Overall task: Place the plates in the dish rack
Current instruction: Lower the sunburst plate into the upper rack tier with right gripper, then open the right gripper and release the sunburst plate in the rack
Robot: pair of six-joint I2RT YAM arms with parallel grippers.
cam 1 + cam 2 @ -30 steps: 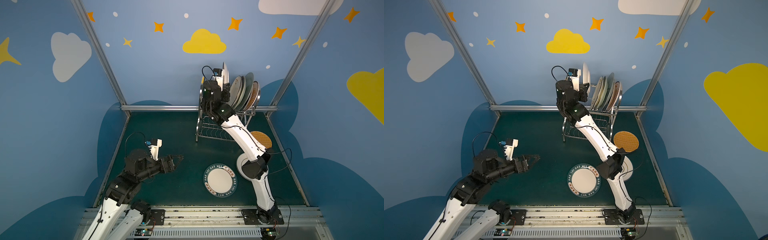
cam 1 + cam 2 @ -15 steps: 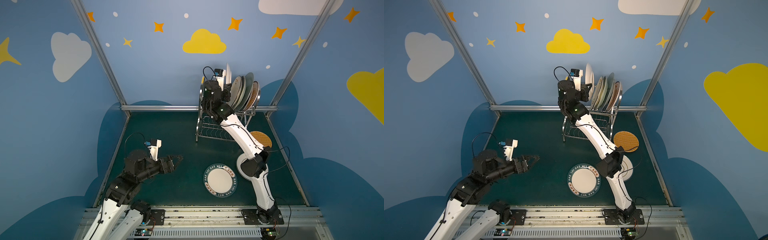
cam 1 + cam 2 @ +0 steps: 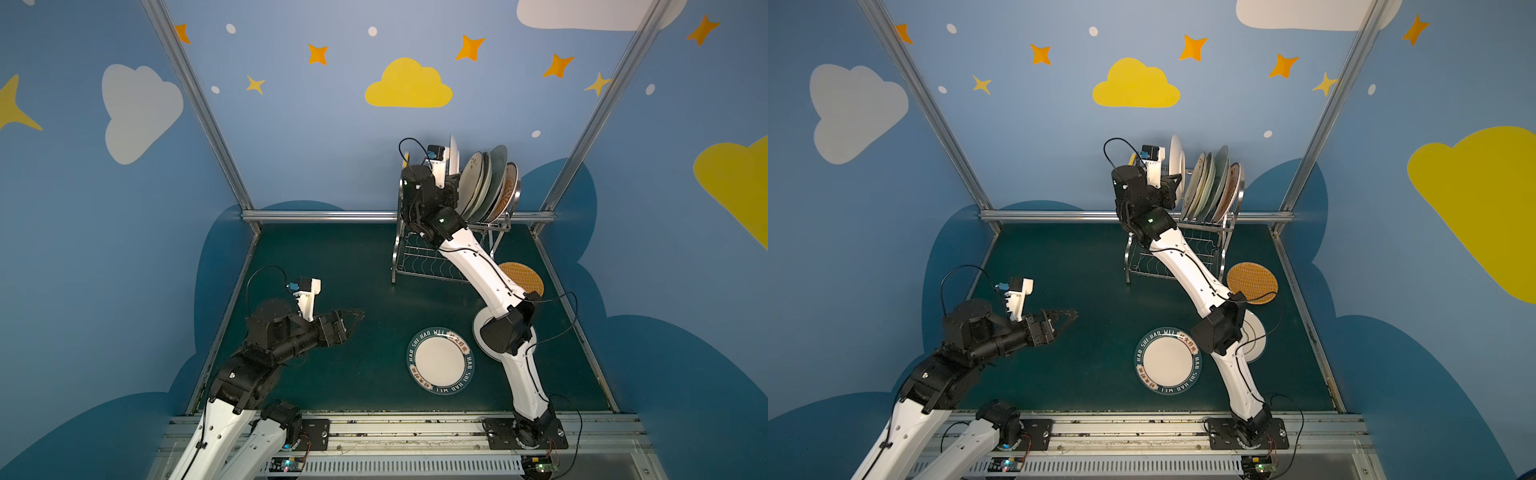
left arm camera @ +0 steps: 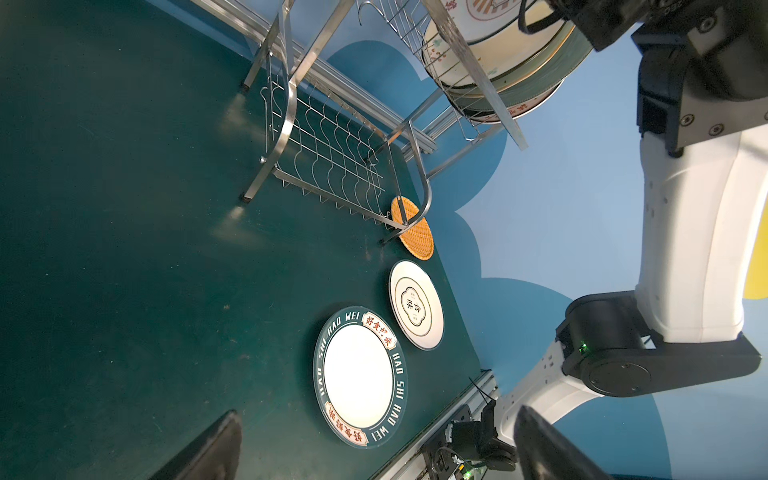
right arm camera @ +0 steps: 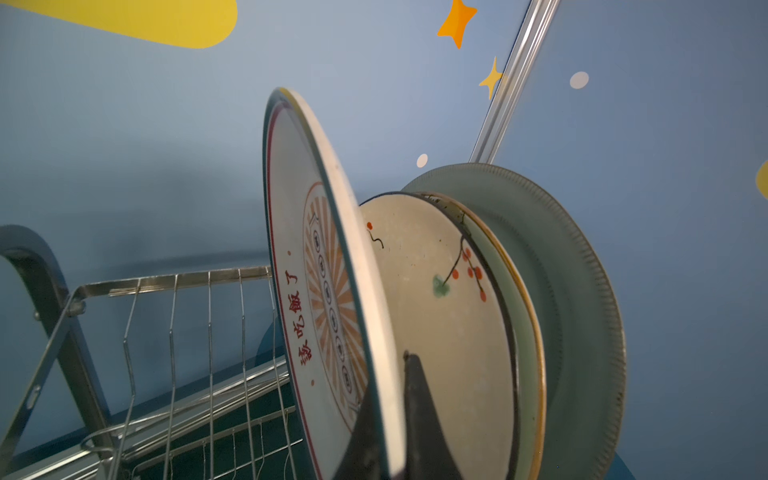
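Note:
The open slot [image 3: 1185,197] beside the cream blossom plate lies below my right gripper, so next my gripper will move down toward that plate and release the sunburst plate's rim.
My right gripper [image 5: 386,374] is shut on the lower rim of an orange sunburst plate [image 5: 316,291]. It holds the plate [image 3: 454,156] upright over the upper tier of the dish rack [image 3: 415,266], just left of several plates [image 3: 486,183] standing there. The nearest of these is a cream blossom plate [image 5: 436,291]. Flat on the table lie a teal lettered-rim plate [image 3: 440,360], an orange woven plate [image 3: 525,278] and a cream plate [image 3: 1256,338] partly under my right arm. My left gripper [image 3: 353,318] hovers open and empty over the left of the table.
The rack's wavy-wire lower shelf [image 4: 332,153] holds nothing. Blue walls with metal posts [image 3: 199,112] enclose the dark green table [image 3: 324,257]. An aluminium rail [image 3: 395,428] runs along the front edge.
The right gripper has carried the sunburst plate slightly right, closer to the plates standing in the rack. The left arm has not moved.

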